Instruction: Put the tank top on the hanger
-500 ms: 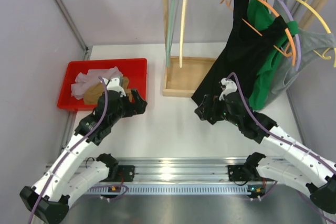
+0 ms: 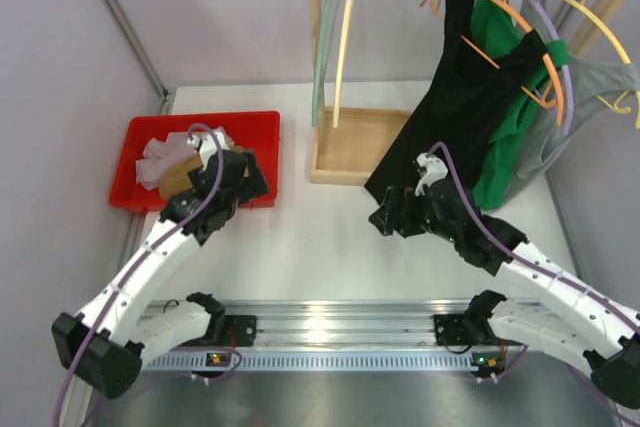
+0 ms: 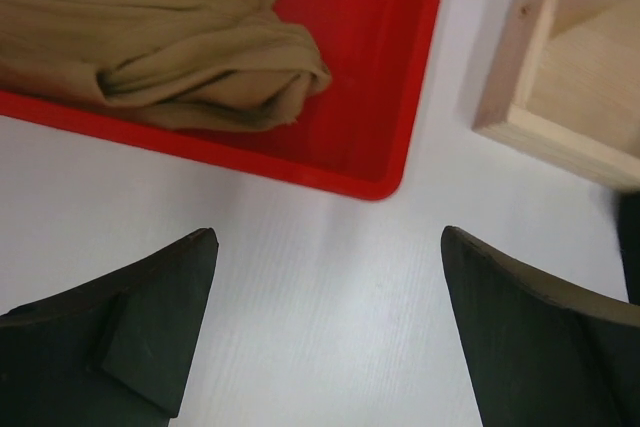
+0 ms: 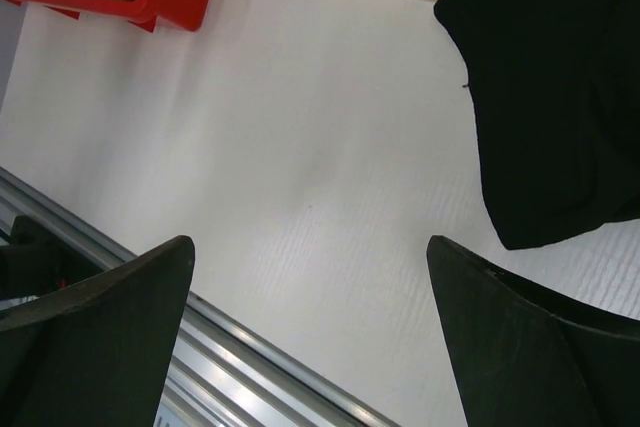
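The left gripper moves outward over the bin's rim next, then down onto the tank top's folded end point(image 3: 273, 85) that sticks out toward the bin's near corner.
The tan tank top point(image 2: 180, 173) lies crumpled in a red bin point(image 2: 258, 129) at the left; in the left wrist view the tank top point(image 3: 180, 57) fills the bin's near part. My left gripper point(image 2: 250, 183) hovers open by the bin's near right corner point(image 3: 380, 185), and nothing sits between its fingers point(image 3: 160, 327). The cream hanger point(image 2: 342, 57) hangs bare at the left end of the wooden rail. My right gripper point(image 2: 392, 215) is open above the white table, beside the hem of a hanging black top point(image 4: 550, 97).
A pale green hanger point(image 2: 320, 57) hangs next to the cream one. The rack's wooden base tray point(image 2: 355, 147) stands behind the grippers. Black, green and grey garments point(image 2: 520, 117) on several coloured hangers crowd the right. A metal rail point(image 4: 250, 367) runs along the near edge.
My left arm has reached forward and left, bringing its gripper up to the red bin's near right corner. The right gripper has shifted slightly. Both stay open.
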